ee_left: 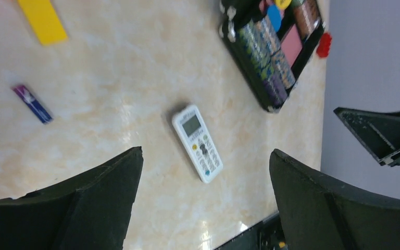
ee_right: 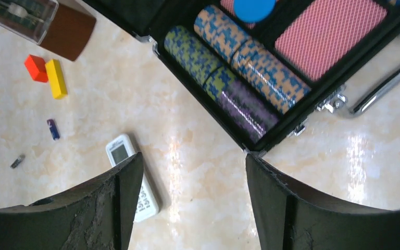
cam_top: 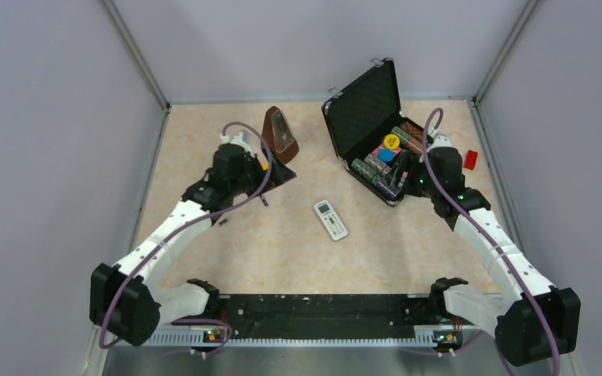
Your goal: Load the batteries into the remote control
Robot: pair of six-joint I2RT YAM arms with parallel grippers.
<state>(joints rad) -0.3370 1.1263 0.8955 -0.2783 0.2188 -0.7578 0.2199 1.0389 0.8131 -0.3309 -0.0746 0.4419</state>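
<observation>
My left gripper is to go down and to the right in the top view next, onto the remote's screen end (cam_top: pixel 324 209) (ee_left: pixel 190 124), because the tabletop is clear on either side of both long sides of the remote.
The white remote control (cam_top: pixel 330 219) lies face up on the table, screen end away from me. It also shows in the left wrist view (ee_left: pixel 197 143) and in the right wrist view (ee_right: pixel 121 152), partly behind a finger. The bluish-purple battery (ee_left: pixel 32 103) lies loose on the table left of the remote; it also shows in the right wrist view (ee_right: pixel 53 129). The dark grey battery (ee_right: pixel 17 161) lies near it. My left gripper (ee_left: pixel 205 177) is open and empty above the table, left of the remote. My right gripper (ee_right: pixel 192 172) is open and empty over the near corner of the case.
An open black case (cam_top: pixel 376 133) of poker chips and cards stands at the back right. A brown metronome (cam_top: pixel 280 135) stands at the back centre, with a yellow block (ee_right: pixel 56 78) and a red block (ee_right: pixel 35 67) beside it. Another red piece (cam_top: pixel 470 159) lies right of the case.
</observation>
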